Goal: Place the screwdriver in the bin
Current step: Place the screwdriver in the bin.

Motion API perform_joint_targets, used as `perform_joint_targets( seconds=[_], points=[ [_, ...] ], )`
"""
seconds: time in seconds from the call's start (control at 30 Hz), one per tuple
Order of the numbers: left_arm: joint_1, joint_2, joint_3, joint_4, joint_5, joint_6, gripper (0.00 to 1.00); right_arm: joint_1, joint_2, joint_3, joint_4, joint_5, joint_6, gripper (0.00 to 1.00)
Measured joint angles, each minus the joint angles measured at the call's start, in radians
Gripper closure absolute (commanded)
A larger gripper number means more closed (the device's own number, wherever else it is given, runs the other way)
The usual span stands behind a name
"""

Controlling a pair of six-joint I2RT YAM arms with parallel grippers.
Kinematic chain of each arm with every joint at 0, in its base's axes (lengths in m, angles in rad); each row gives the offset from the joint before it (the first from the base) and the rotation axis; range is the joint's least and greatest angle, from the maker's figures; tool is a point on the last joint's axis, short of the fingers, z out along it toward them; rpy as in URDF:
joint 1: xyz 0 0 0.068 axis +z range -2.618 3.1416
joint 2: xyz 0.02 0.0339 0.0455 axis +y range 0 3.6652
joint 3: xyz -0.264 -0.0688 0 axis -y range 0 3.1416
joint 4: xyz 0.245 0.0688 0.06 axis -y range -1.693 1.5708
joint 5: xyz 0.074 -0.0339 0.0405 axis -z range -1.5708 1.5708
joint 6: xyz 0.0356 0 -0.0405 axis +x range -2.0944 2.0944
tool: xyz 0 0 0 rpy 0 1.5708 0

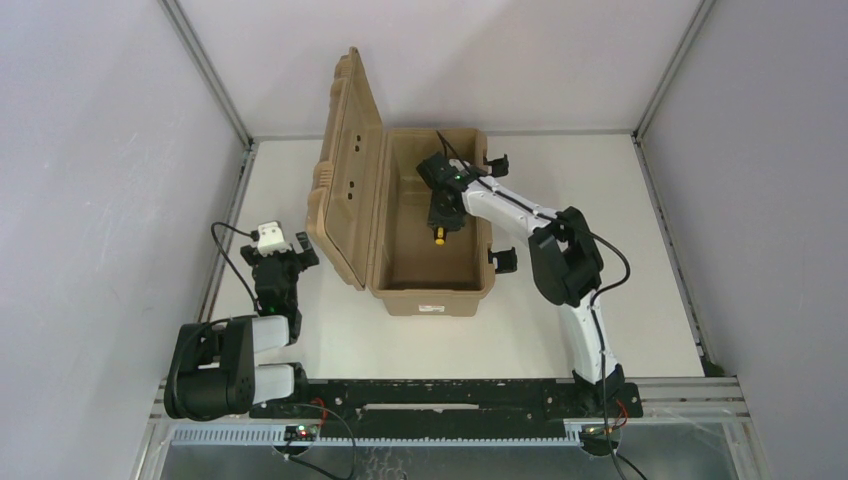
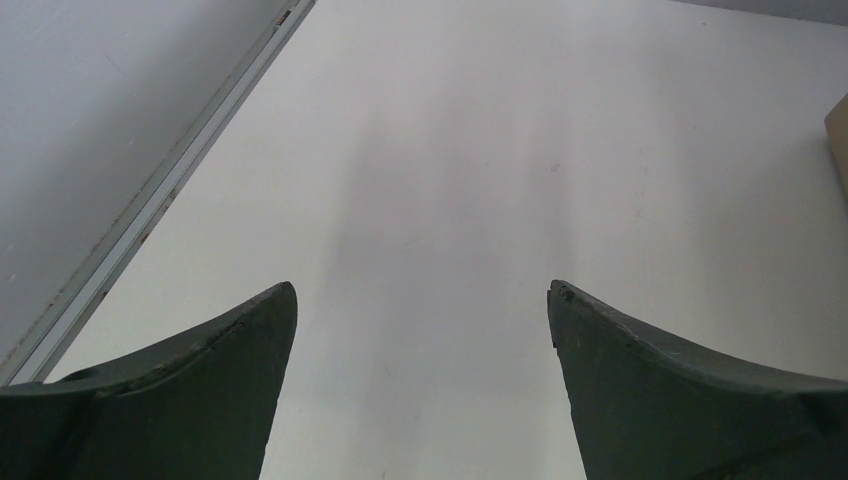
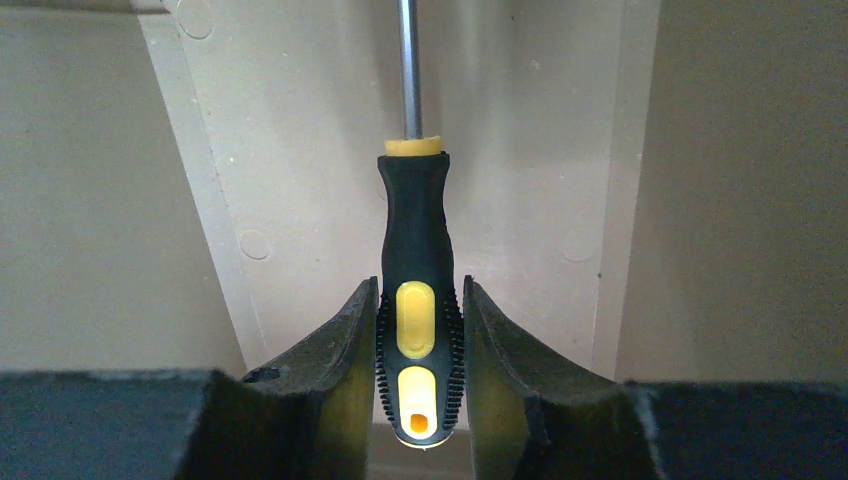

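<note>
My right gripper moves further down toward the bin's tan bottom next and releases the screwdriver's handle, since the screwdriver (image 3: 415, 260) hangs above that bottom inside the bin's sides.
The tan bin (image 1: 430, 296) stands open at mid-table, its ribbed lid (image 1: 345, 165) tipped up to the left. My right gripper (image 1: 440, 222) reaches down into it from the right side. In the right wrist view this gripper (image 3: 420, 300) is shut on the screwdriver (image 3: 415, 260): both fingers (image 3: 340, 340) press the ribbed black and yellow handle, and the thin metal shaft (image 3: 407, 60) points away over the bin's tan floor (image 3: 300, 150). My left gripper (image 1: 283, 258) sits low at the table's left, open with nothing between its fingers (image 2: 240, 340).
Black latches (image 1: 494, 162) stick out from the bin's right side, one of them nearer the front. A white label (image 1: 432, 308) marks the bin's near wall. Grey walls close the table on three sides. The bin's corner (image 2: 838, 140) shows in the left wrist view.
</note>
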Motion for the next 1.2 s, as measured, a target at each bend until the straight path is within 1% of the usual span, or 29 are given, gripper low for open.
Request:
perform_joint_targets(
  seconds=[0.2, 0.43, 0.77, 0.87, 1.0, 1.1, 1.2],
  points=[
    [0.0, 0.0, 0.0, 0.0, 0.0, 0.0, 0.0, 0.004, 0.025, -0.014, 0.031, -0.005, 0.0, 0.68],
    [0.0, 0.0, 0.0, 0.0, 0.0, 0.0, 0.0, 0.005, 0.057, -0.038, 0.054, -0.014, -0.002, 0.55],
    [0.0, 0.0, 0.0, 0.0, 0.0, 0.0, 0.0, 0.005, 0.066, -0.058, 0.086, -0.032, -0.006, 0.43],
    [0.0, 0.0, 0.0, 0.0, 0.0, 0.0, 0.0, 0.004, 0.053, -0.073, 0.095, -0.039, -0.009, 0.39],
    [0.0, 0.0, 0.0, 0.0, 0.0, 0.0, 0.0, 0.003, 0.02, -0.085, 0.095, -0.042, -0.02, 0.31],
    [0.0, 0.0, 0.0, 0.0, 0.0, 0.0, 0.0, 0.003, -0.023, -0.085, 0.096, -0.043, -0.034, 0.26],
    [0.0, 0.0, 0.0, 0.0, 0.0, 0.0, 0.0, 0.0, -0.074, -0.085, 0.098, -0.047, -0.051, 0.22]
  ],
)
